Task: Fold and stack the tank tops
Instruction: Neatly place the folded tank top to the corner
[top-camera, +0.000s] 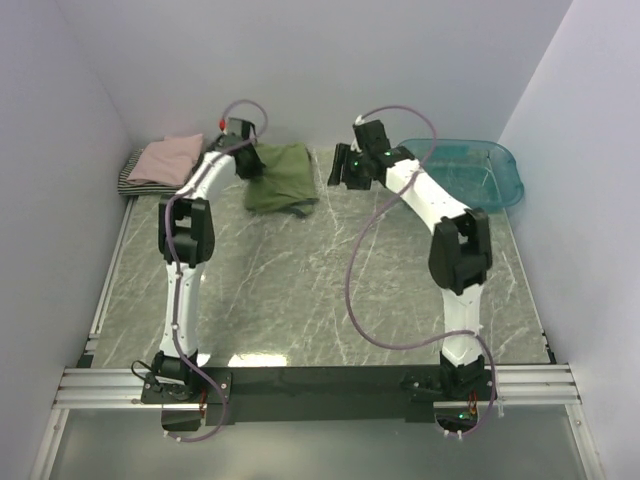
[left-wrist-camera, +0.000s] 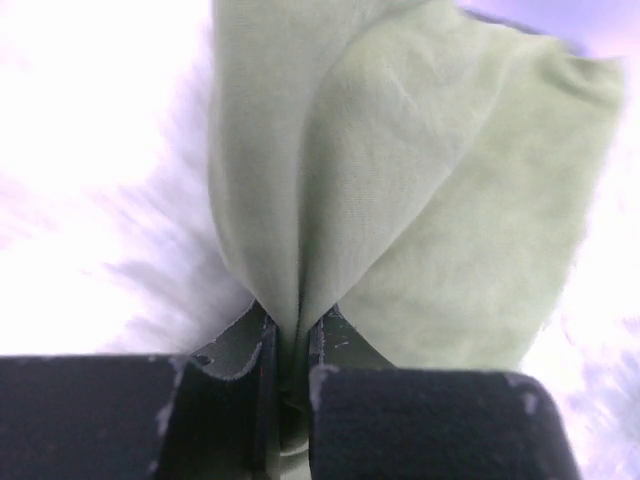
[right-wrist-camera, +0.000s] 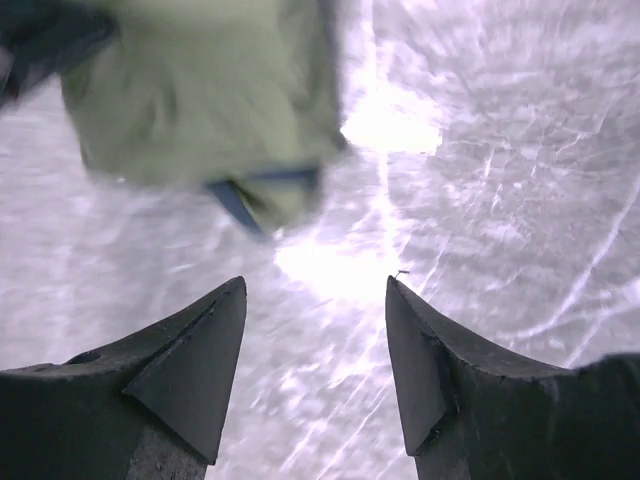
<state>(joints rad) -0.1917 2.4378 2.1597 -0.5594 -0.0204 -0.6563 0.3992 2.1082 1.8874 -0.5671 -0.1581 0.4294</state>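
Observation:
The stack's folded pink top (top-camera: 167, 160) is to the left of my left gripper in the top view, so my left gripper will lift the green cloth over that pink top and release.
The olive-green tank top (top-camera: 281, 178) lies folded at the back middle of the table. My left gripper (top-camera: 246, 164) is shut on a pinch of its cloth at the left edge; the left wrist view shows the green fabric (left-wrist-camera: 400, 180) bunched between the closed jaws. My right gripper (top-camera: 340, 168) is open and empty just right of the garment; the right wrist view shows the top (right-wrist-camera: 200, 90) with its navy trim (right-wrist-camera: 262, 188) ahead of the spread fingers. A folded pink top (top-camera: 168, 157) lies on a striped one (top-camera: 130, 172) at the back left.
A see-through teal plastic tub (top-camera: 478, 172) stands at the back right, behind the right arm. White walls close in the table on the left, back and right. The grey marbled tabletop (top-camera: 320, 290) runs toward the arm bases.

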